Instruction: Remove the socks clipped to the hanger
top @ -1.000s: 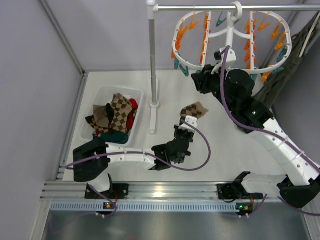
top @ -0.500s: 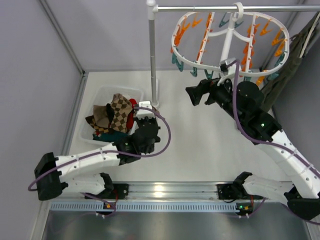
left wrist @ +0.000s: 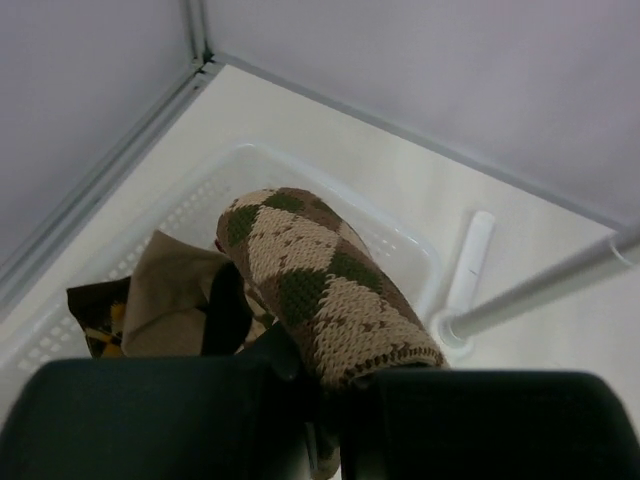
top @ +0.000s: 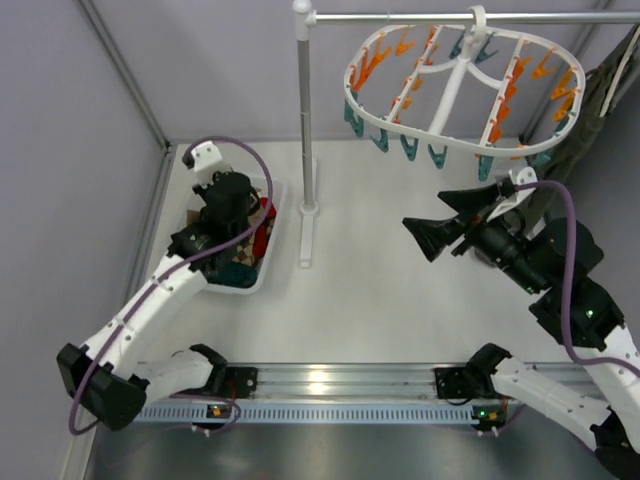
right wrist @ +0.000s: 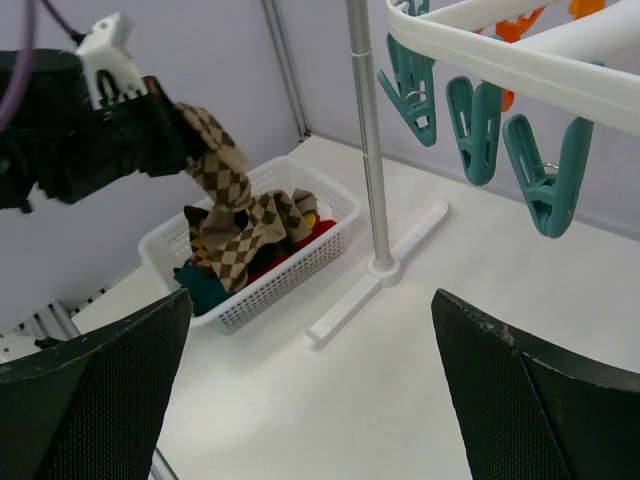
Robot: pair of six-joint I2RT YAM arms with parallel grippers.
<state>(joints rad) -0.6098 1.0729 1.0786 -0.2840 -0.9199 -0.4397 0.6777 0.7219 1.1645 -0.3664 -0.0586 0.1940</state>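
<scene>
My left gripper is above the piled socks in the white basket (left wrist: 185, 300), so next I need to lower it onto the pile and let go of the argyle sock (left wrist: 320, 270) there.
The white hanger (top: 460, 62) hangs from the rail at the top right, and no sock shows on its orange and teal clips (right wrist: 478, 130). My left gripper (top: 224, 192) is over the white basket (top: 258, 280), shut on a brown-tan argyle sock (left wrist: 320, 270). That sock droops from the jaws above the basket (right wrist: 215, 150). Other socks (right wrist: 250, 235) lie piled in the basket. My right gripper (top: 440, 222) stands wide open below the hanger's near rim (right wrist: 520, 65), with nothing between its fingers (right wrist: 100, 400).
A grey pole (top: 305, 110) on a flat white foot (top: 305, 245) stands between basket and hanger, carrying the top rail (top: 400, 15). An olive-green garment (top: 590, 110) hangs at the far right. Grey walls close the left and back.
My left arm carried the argyle sock from the table's middle leftward to over the basket. My right gripper drew back from the hanger and opened wide.
</scene>
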